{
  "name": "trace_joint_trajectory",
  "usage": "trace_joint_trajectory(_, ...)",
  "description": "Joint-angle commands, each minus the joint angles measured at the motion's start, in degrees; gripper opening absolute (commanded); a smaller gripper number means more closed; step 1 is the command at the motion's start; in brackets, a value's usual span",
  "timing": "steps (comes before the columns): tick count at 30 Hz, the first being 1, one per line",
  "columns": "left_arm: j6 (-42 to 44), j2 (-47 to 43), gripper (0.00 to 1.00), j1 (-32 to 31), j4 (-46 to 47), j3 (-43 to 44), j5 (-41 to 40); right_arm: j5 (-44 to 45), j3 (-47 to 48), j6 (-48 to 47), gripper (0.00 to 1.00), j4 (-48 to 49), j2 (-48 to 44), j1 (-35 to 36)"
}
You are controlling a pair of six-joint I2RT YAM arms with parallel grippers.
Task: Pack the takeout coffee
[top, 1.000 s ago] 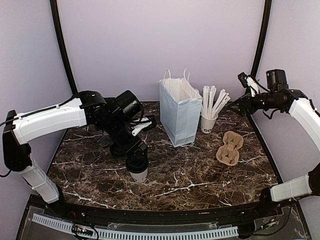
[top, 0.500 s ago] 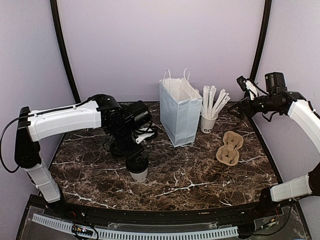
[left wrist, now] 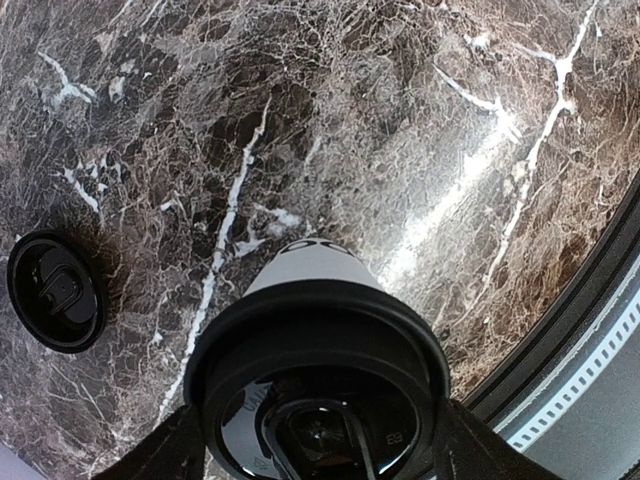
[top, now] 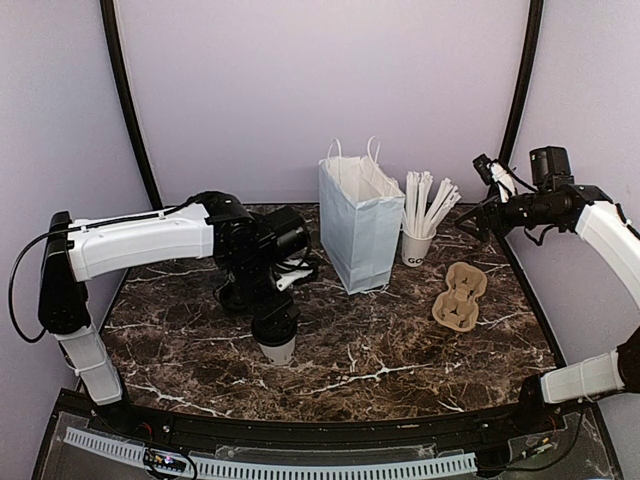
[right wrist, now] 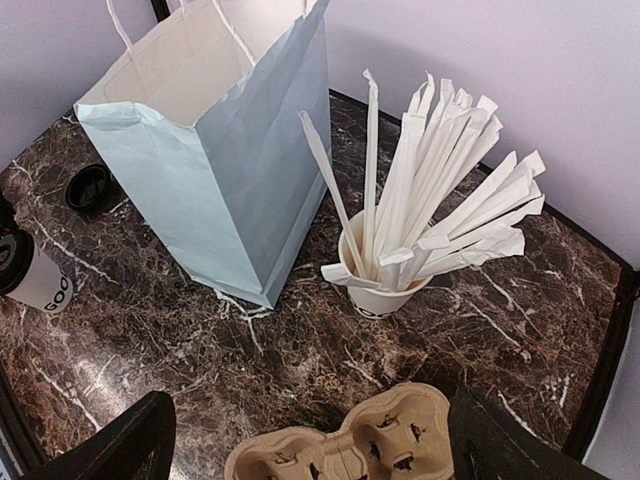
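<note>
The left gripper carries the takeout coffee [top: 279,349] outward past the loose lid next and releases it on the table beyond, since that part of the table is bare.
The takeout coffee [top: 279,349] is a small white paper cup with a black lid, standing upright on the marble table left of centre. It fills the bottom of the left wrist view [left wrist: 318,370] and shows at the left edge of the right wrist view [right wrist: 35,282]. My left gripper [top: 272,323] sits on top of it, its fingers [left wrist: 165,455] pressed against both sides of the lid rim. My right gripper [top: 472,217] is open and empty, high at the back right [right wrist: 310,440], above the sticks cup and carrier.
An open light blue paper bag [top: 356,232] [right wrist: 205,165] stands upright at the back centre. A white cup of long white sticks [top: 418,246] [right wrist: 385,292] stands to its right. A brown pulp carrier [top: 460,296] [right wrist: 350,445] lies right of centre. A loose black lid [left wrist: 55,290] [right wrist: 88,186] lies beside the bag.
My left arm's elbow and upper links have swung right and forward while its gripper stayed over the cup. The cup has not moved. My right arm has shifted only slightly.
</note>
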Motion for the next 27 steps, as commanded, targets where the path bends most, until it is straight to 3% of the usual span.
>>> trace_joint_trajectory(1,-0.6,0.2,0.79,-0.3,-2.1,1.1,0.6,-0.8,-0.4,-0.4,0.96,1.2,-0.5,-0.3)
trace_joint_trajectory(12,-0.7,0.0,0.66,-0.3,-3.3,1.3,2.2,-0.8,-0.2,-0.4,0.96,1.1,-0.4,-0.3)
trace_joint_trajectory(20,-0.4,-2.4,0.63,0.5,-4.1,3.5,-2.4,-0.7,0.1,-0.4,0.96,0.7,-0.4,-0.3)
trace_joint_trajectory(27,2.0,-3.0,0.62,9.1,-0.8,6.6,-1.0,-0.8,0.3,-0.3,0.96,0.6,-0.2,-0.3)
